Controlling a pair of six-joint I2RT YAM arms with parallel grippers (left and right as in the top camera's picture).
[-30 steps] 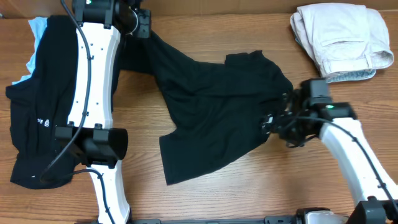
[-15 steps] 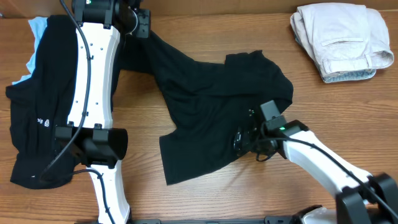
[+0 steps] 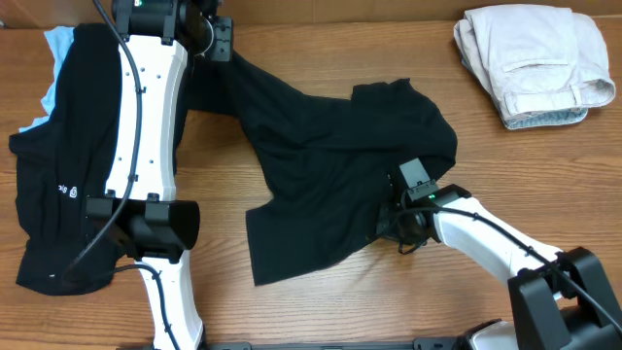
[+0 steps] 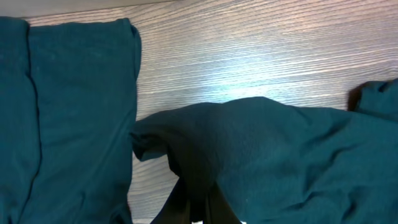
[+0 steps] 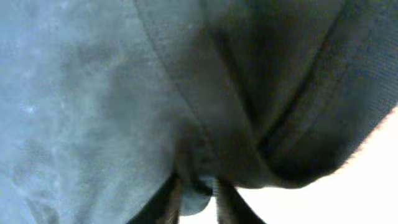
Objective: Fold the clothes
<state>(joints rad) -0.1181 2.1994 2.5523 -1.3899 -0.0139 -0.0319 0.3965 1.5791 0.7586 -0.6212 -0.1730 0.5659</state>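
My left gripper moves down and back toward the bare wood beside the second black garment next to release the tee's corner, since it hangs raised.
One of the clothes, a black tee [image 3: 330, 160], lies spread and rumpled across the table's middle. My left gripper [image 3: 222, 41] at the back is shut on its far left corner, and the left wrist view shows that fabric [image 4: 249, 143] bunched between the gripper's [image 4: 199, 186] fingers. My right gripper [image 3: 394, 226] sits at the tee's lower right edge. In the right wrist view this gripper [image 5: 197, 183] has its fingers pinched on a fold of the hem [image 5: 205, 149]. A second black garment [image 3: 53, 185] with small white marks lies at the left, partly under my left arm.
Folded beige trousers [image 3: 533, 60] rest at the back right corner. A pale blue cloth [image 3: 54, 53] peeks out from under the left garment. My left arm's white links [image 3: 146, 126] cross the table's left side. Bare wood [image 3: 389, 311] shows along the front.
My right gripper slid left along the tee's lower right edge and closed on the hem. The lower left hem shifted slightly left. My left gripper held still.
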